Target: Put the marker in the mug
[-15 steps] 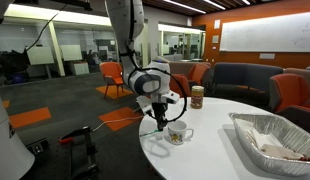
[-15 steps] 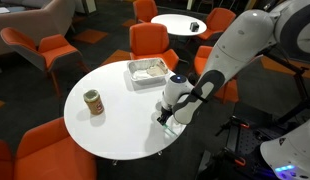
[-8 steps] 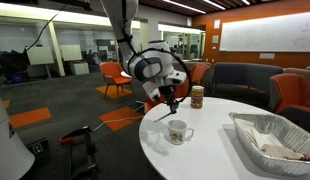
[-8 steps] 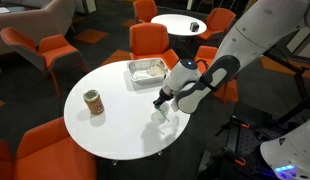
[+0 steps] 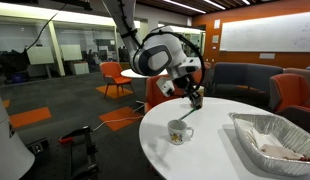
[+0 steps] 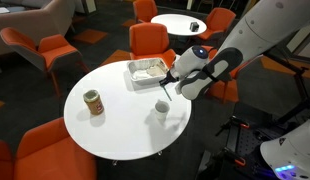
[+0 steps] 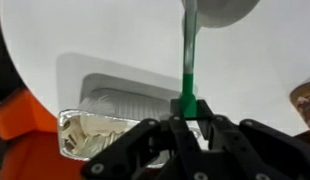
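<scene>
My gripper tilts the marker (image 7: 188, 70) more upright over the mug's opening next, before opening, because the marker slants in from the side of the foil tray.
The white mug (image 5: 177, 131) stands on the round white table near its edge; it also shows in the other exterior view (image 6: 161, 108) and at the top of the wrist view (image 7: 227, 12). My gripper (image 5: 191, 95) (image 6: 167, 88) hangs above the mug, shut on the thin green marker (image 7: 188, 70). The marker hangs down from the jaws (image 7: 185, 118), its free end pointing at the mug's mouth. I cannot tell whether the tip is inside the mug.
A brown jar (image 5: 197, 96) (image 6: 93, 102) stands on the table (image 6: 115, 130). A foil tray (image 5: 270, 140) (image 6: 148, 72) (image 7: 95, 125) lies on it too. Orange chairs (image 6: 150, 40) ring the table.
My gripper has risen from beside the mug to above it, carrying the marker, and has shifted toward the foil tray side.
</scene>
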`<state>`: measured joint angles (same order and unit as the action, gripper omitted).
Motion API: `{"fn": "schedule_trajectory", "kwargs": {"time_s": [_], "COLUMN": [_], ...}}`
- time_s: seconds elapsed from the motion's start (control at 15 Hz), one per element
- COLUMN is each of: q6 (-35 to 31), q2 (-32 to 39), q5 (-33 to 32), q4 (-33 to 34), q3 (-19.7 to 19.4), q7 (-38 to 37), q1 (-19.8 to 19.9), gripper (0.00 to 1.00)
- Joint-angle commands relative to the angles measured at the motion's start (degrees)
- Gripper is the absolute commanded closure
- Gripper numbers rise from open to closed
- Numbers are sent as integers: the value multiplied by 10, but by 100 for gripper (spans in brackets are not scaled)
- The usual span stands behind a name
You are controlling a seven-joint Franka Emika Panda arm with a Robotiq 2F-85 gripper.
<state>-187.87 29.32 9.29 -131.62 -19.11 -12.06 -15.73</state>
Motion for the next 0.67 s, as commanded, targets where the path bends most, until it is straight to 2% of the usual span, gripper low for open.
{"fn": "schedule_trajectory", "kwargs": {"time_s": [0.0, 0.07, 0.27, 0.6], "q6": [-39, -47, -63, -100], "q2": [41, 59, 102, 208], "q5": [36, 50, 99, 233], "q4": [-2, 0, 5, 15], "q3": [-87, -116, -145, -239], "q7": [-27, -36, -67, -112], "q1": [-109, -149, -218, -365], "gripper": [95, 95, 95, 95]}}
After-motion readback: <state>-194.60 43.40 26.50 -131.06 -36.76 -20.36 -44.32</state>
